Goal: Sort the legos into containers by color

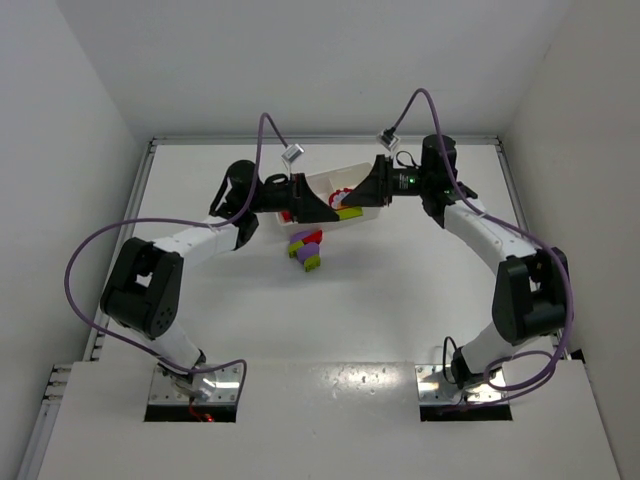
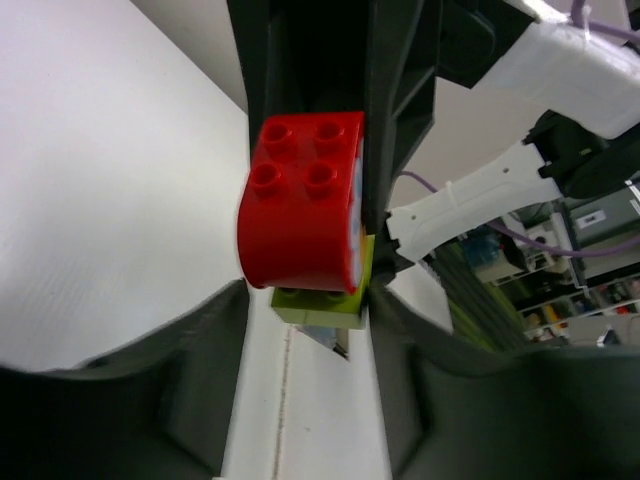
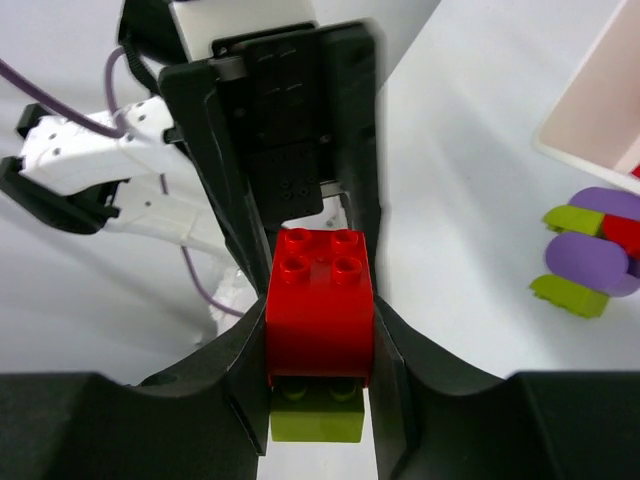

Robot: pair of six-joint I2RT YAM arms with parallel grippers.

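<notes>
My right gripper is at the red brick and needs to pull it off the lime green brick next. Then it should lower the red brick toward the tray's corner [image 1: 286, 216] [image 3: 632, 168], because red shows inside that corner.
A red brick [image 3: 320, 310] is stacked on a lime green brick [image 3: 315, 420], held in the air between both grippers over the white tray [image 1: 322, 180]. My right gripper [image 3: 320, 320] is shut on the sides of the red brick. My left gripper [image 2: 308, 300] comes from the opposite side, its fingers closed round the lime green brick [image 2: 320, 305] under the red brick [image 2: 300, 200]. In the top view the left gripper [image 1: 333, 207] and right gripper [image 1: 353, 198] meet tip to tip. The arms hide most of the tray's compartments.
A small pile of purple, red and lime bricks [image 1: 307, 250] lies on the table just in front of the tray, and it also shows in the right wrist view [image 3: 590, 250]. A tray corner [image 3: 600, 110] shows at the upper right there. White walls enclose the table.
</notes>
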